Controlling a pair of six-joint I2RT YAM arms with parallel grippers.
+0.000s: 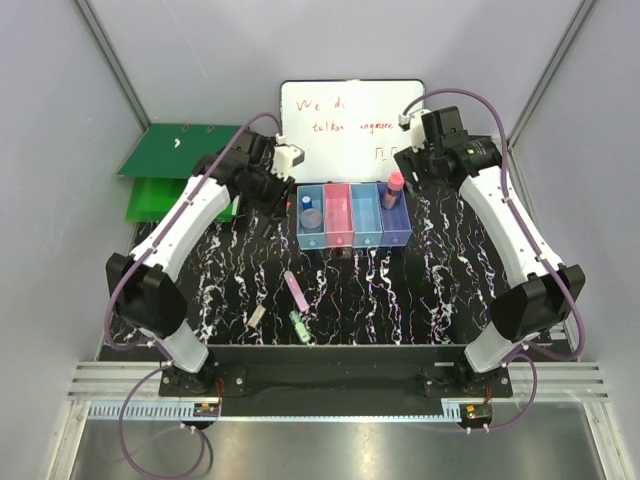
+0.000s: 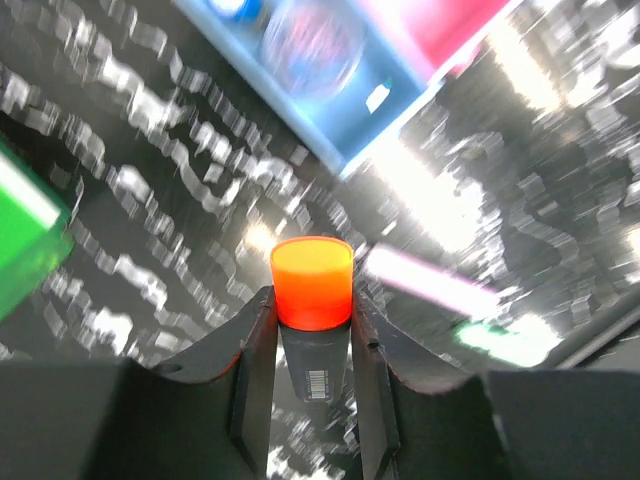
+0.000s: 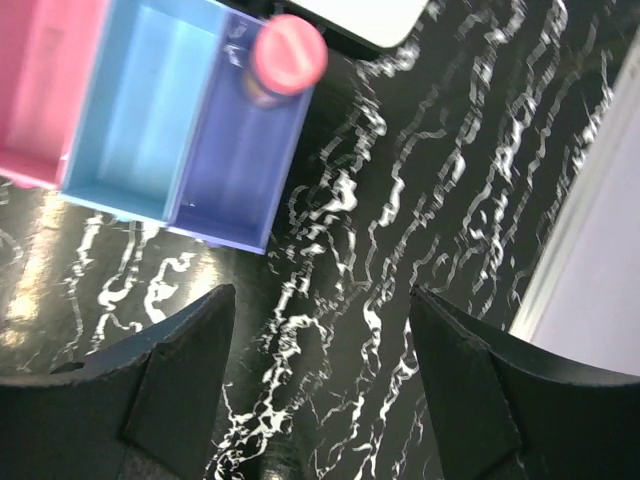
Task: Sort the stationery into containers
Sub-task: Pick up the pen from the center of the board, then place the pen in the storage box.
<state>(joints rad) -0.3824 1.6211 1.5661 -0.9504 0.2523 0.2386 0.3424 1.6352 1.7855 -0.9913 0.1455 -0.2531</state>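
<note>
My left gripper will next move the dark marker to the right in the top view, past the bottle's bin, and let it go over the pink bin (image 1: 338, 212) (image 2: 435, 22), which is empty.
My left gripper (image 2: 312, 305) is shut on the orange-red piece (image 2: 312, 280), a dark marker with an orange cap, held above the table left of the containers (image 1: 352, 215). In the top view this gripper (image 1: 268, 192) partly hides the piece. A clear bottle with a blue cap (image 1: 310, 212) stands in the left light blue bin (image 2: 335, 120). The pink-capped tube (image 3: 288, 55) stands in the purple-blue bin (image 3: 235, 180). My right gripper (image 3: 322, 300) is open and empty, right of that bin. The lilac stick (image 1: 296, 291), green clip (image 1: 298, 325) and grey-white block (image 1: 256, 316) lie on the table in front.
A whiteboard with red writing (image 1: 350, 125) stands behind the bins. A green ring binder (image 1: 175, 170) lies at the back left, beside my left arm. Grey walls close in both sides. The table's front edge (image 1: 330, 345) is just past the green clip.
</note>
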